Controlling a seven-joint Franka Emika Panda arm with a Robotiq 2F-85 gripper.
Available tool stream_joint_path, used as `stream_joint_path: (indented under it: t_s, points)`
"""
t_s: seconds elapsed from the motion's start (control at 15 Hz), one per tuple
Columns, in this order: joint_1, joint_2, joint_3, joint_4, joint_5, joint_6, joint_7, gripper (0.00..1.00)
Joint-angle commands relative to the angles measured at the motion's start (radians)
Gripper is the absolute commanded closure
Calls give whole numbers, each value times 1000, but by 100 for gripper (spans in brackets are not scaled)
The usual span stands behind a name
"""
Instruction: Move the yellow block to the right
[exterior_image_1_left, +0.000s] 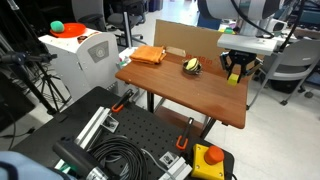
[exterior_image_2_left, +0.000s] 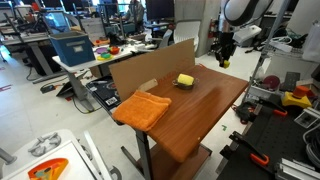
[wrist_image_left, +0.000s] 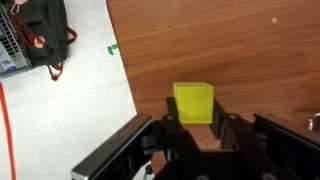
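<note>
I should lower the small bright yellow cube onto the clear bare wood at the end of the table and let go of it, because that spot is below my gripper.
The yellow block (wrist_image_left: 193, 102) is a small bright yellow cube held between my gripper's two black fingers (wrist_image_left: 194, 118) in the wrist view. The gripper is shut on it. In both exterior views the gripper (exterior_image_1_left: 235, 72) (exterior_image_2_left: 224, 56) hangs over one end of the brown wooden table (exterior_image_1_left: 200, 100) (exterior_image_2_left: 200, 115), near its edge, with the yellow block (exterior_image_1_left: 234, 79) (exterior_image_2_left: 224, 63) at its tips. The block hangs clear above the tabletop. The wrist view shows wood under the block and the table edge and floor beside it.
A folded orange cloth (exterior_image_1_left: 148, 55) (exterior_image_2_left: 140, 108) lies at the table's other end. A small metal pot with a yellow item inside sits mid-table. A cardboard panel (exterior_image_1_left: 185, 38) (exterior_image_2_left: 150, 68) stands along one long edge. A yellow box with a red button (exterior_image_1_left: 210, 160) sits off the table.
</note>
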Motion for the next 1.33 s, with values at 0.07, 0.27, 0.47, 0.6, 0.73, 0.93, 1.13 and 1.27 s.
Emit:
stream_joint_path:
  t_s: [0.07,0.27,0.47,0.6,0.73,0.93,1.13,1.27]
  points:
    - [-24,108,-12,70,3,-40,50,92]
    - [-37,168,-12,94,11,-53,60,92]
    - [-54,198,-1,115,26,-79,46,92]
    - [-70,181,18,120,46,-111,21,42]
    - [-99,152,54,108,96,-142,-24,35]
    - [-136,46,117,39,194,-189,-121,12]
    - [-113,70,103,66,193,-220,-125,0]
    - [-110,28,106,47,197,-239,-130,0]
